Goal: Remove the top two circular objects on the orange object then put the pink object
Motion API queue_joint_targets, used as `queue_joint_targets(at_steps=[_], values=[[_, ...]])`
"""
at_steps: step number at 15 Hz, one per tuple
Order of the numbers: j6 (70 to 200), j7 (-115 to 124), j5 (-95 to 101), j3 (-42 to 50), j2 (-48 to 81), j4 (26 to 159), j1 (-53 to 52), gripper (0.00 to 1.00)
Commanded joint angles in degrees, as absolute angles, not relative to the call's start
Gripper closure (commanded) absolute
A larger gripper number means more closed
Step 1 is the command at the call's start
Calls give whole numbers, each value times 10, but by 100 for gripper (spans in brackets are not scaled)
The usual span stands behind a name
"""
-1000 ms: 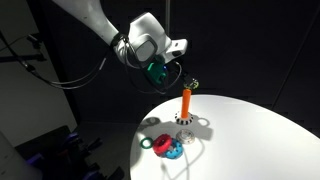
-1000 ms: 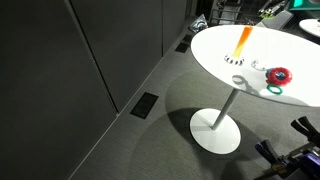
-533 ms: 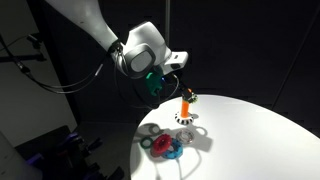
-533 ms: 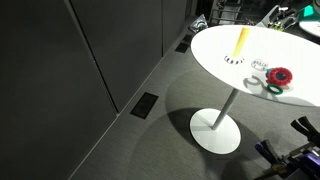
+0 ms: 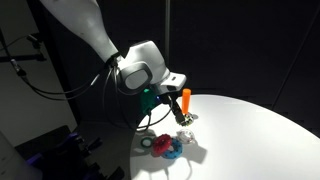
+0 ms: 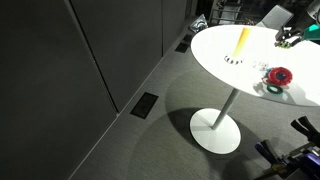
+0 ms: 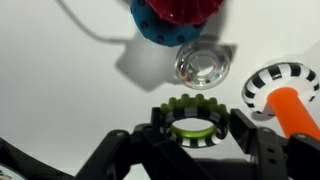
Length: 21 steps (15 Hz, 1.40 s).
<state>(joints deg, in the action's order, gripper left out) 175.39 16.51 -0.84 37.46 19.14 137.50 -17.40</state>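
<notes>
Next, the gripper moves down toward the bare tabletop beside the clear ring and releases the black-and-white toothed gear ring (image 7: 192,124), since that open spot lies below it.
In the wrist view my gripper (image 7: 192,128) is shut on a green toothed ring and a black-and-white striped ring (image 7: 192,124), held above the white table. The orange peg (image 7: 296,108) stands at the right on a black-and-white striped base (image 7: 266,84). A clear ring (image 7: 203,66) lies on the table beyond the green toothed ring. The pink-red ring (image 7: 182,10) rests on a blue ring (image 7: 150,25) at the top edge. In both exterior views the peg (image 5: 186,101) (image 6: 241,40) is upright and the pink-red ring (image 5: 163,146) (image 6: 278,75) lies on the table.
The round white table (image 6: 225,75) stands on a single pedestal (image 6: 216,128) over grey floor. A dark green ring (image 6: 273,89) lies beside the pink-red one. Dark cabinets (image 6: 90,60) line one side. The arm (image 5: 85,30) reaches in over the table edge.
My gripper has moved down and away from the peg top toward the table, carrying the green toothed ring, and now sits beside the peg.
</notes>
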Motion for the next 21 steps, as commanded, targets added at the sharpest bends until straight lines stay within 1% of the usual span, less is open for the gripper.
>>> queue_joint_targets(at_steps=[1, 2, 4, 10, 11, 13, 14, 15, 21], values=[[1749, 155, -20, 341, 221, 1370, -133, 56], [1754, 162, -8, 324, 230, 1368, -111, 56], [1775, 164, -7, 316, 255, 1365, -100, 56], [1833, 151, -28, 319, 311, 1358, -101, 56], [1836, 149, -33, 319, 316, 1357, -102, 38], [1835, 145, -41, 317, 323, 1355, -101, 6], [1830, 143, -44, 316, 323, 1354, -100, 2], [1829, 142, -47, 317, 324, 1353, -101, 0], [1798, 125, -40, 295, 293, 1361, -82, 0]])
